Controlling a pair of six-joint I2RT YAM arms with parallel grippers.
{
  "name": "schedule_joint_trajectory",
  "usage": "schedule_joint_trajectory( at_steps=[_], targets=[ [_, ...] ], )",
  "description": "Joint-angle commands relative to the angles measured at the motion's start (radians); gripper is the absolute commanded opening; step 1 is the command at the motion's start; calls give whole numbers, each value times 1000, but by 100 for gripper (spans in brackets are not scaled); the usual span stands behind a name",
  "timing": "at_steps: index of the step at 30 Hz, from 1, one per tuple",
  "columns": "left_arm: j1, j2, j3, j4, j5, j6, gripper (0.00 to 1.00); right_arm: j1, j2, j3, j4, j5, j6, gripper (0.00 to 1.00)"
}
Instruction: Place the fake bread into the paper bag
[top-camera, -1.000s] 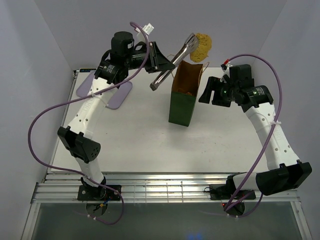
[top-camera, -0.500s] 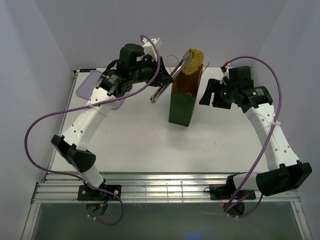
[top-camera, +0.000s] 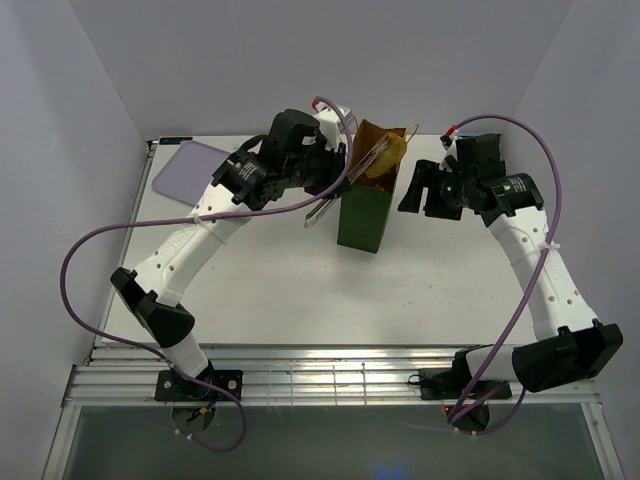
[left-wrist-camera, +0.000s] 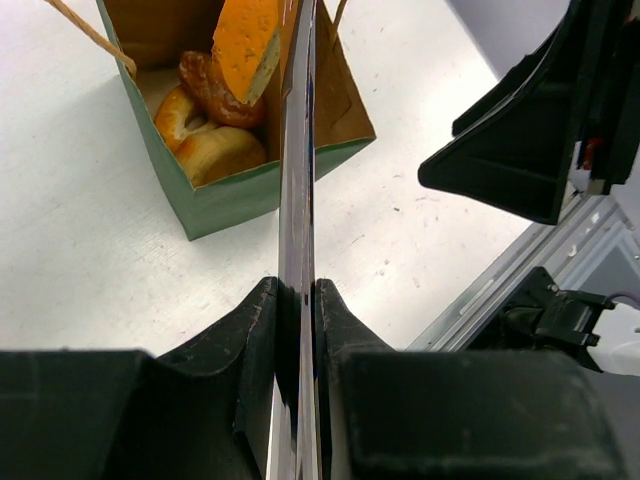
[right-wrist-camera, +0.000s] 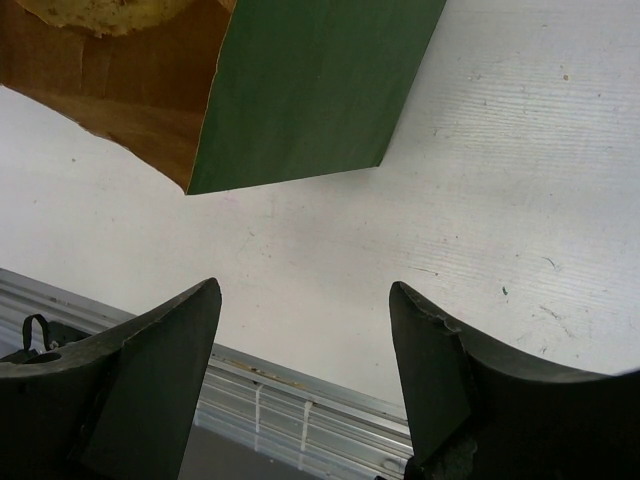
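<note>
My left gripper has the slice high in the bag's opening, so it needs to first move toward the bag and tilt the tongs more steeply, then open.
The dark green paper bag stands upright mid-table with its kraft mouth open. My left gripper is shut on metal tongs, whose tips reach into the bag's mouth. In the left wrist view the gripper clamps the tongs, which hold the flat yellowish slice inside the bag. A ring doughnut, a bun and a darker oval lie on the bag's floor. My right gripper is open and empty just right of the bag.
The lilac tray lies at the back left of the white table. The bag's string handle sticks out at its rim. The table's metal front edge shows below the right gripper.
My left arm has swung right and down, bringing the tongs and the yellowish slice from above the bag into its mouth. The right arm has not moved.
</note>
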Motion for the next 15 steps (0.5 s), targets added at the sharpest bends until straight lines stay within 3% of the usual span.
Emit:
schedule_joint_trajectory(
  at_steps=[1,15],
  targets=[
    [-18,1,20,-34,-73,31,0,-6,-14,-5,17,2,-7,74],
    [-21,171,245,-201,-112,11,0,-6,-10,-17,23,2,-20,74]
  ],
)
